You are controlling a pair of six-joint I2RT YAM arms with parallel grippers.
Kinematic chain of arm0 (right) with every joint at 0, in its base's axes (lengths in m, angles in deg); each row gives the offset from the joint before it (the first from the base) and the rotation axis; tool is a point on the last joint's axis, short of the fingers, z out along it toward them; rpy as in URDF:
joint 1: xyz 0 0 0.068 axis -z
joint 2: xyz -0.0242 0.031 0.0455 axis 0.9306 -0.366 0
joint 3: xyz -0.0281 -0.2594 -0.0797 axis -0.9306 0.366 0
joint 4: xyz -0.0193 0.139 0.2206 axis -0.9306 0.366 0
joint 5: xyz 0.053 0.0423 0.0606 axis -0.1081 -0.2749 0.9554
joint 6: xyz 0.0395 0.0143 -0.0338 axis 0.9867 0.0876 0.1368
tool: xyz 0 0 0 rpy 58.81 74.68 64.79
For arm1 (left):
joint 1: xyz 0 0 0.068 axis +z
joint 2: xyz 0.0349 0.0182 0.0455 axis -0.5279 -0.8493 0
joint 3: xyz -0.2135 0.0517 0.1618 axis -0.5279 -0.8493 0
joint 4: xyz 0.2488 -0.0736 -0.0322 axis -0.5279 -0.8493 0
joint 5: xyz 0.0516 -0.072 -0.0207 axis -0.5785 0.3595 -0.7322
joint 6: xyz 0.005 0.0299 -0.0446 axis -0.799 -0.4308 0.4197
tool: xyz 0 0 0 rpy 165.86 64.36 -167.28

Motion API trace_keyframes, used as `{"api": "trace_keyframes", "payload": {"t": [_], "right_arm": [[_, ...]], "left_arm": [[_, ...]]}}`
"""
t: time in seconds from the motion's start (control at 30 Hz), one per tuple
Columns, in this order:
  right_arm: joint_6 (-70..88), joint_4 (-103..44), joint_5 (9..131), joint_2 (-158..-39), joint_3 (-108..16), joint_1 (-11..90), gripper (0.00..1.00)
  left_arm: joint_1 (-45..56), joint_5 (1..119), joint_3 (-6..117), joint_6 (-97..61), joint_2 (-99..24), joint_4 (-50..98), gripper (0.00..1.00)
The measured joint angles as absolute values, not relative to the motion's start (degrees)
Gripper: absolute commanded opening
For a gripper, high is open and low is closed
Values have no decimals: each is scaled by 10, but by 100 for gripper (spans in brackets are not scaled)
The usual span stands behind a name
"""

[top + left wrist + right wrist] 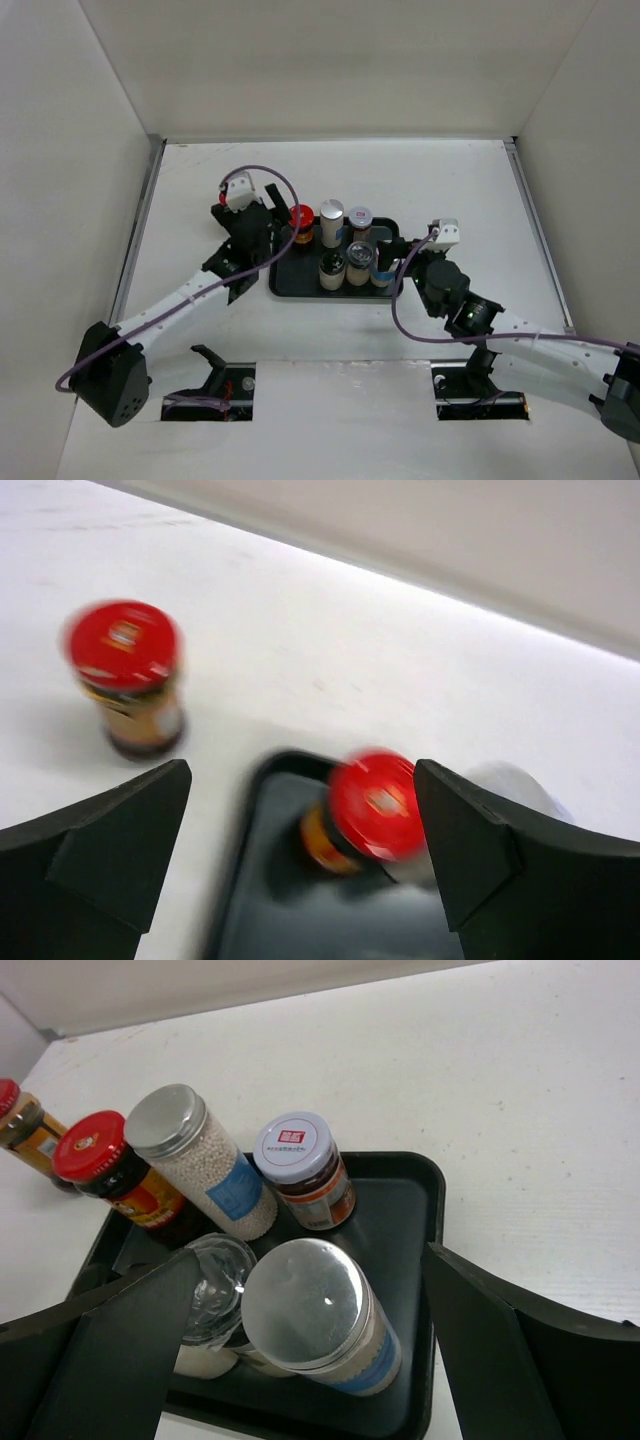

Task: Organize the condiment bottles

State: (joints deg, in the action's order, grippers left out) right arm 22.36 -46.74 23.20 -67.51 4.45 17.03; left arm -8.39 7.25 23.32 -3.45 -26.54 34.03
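Next, my left gripper moves outward and down, toward the left in the top view, onto the red cap beside the tray, because that jar stands outside it.
A black tray [300, 285] holds several condiment bottles. A red-capped jar [301, 217] stands at its back left, beside a silver-lidded jar [332, 213] and a white-lidded jar [361, 217]. A clear-lidded jar [332, 266] and a silver-lidded, blue-labelled jar [360, 256] stand in front. A second red-capped jar [125, 670] stands on the table left of the tray. My left gripper [300, 780] is open over the tray's back left corner, its right finger next to the red-capped jar [372, 805]. My right gripper [312, 1260] is open, its fingers on either side of the blue-labelled jar [310, 1310].
White walls enclose the table on the left, back and right. The tray's right rim [432, 1220] lies just inside my right finger. Purple cables loop over both arms.
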Motion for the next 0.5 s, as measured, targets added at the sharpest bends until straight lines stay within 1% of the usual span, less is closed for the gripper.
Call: {"api": "trace_keyframes", "payload": {"t": [0.1, 0.23, 0.37, 0.5], "right_arm": [[226, -474, 232, -666, 46, 165, 100], [228, -478, 232, -663, 48, 154, 100], [228, -482, 233, -663, 51, 148, 100], [228, -484, 233, -663, 51, 144, 100]], "left_arm": [[4, 92, 258, -38, -291, 322, 97], [80, 126, 288, -44, -344, 314, 97], [126, 164, 306, -48, -399, 305, 97], [147, 197, 332, -52, -452, 297, 96]]}}
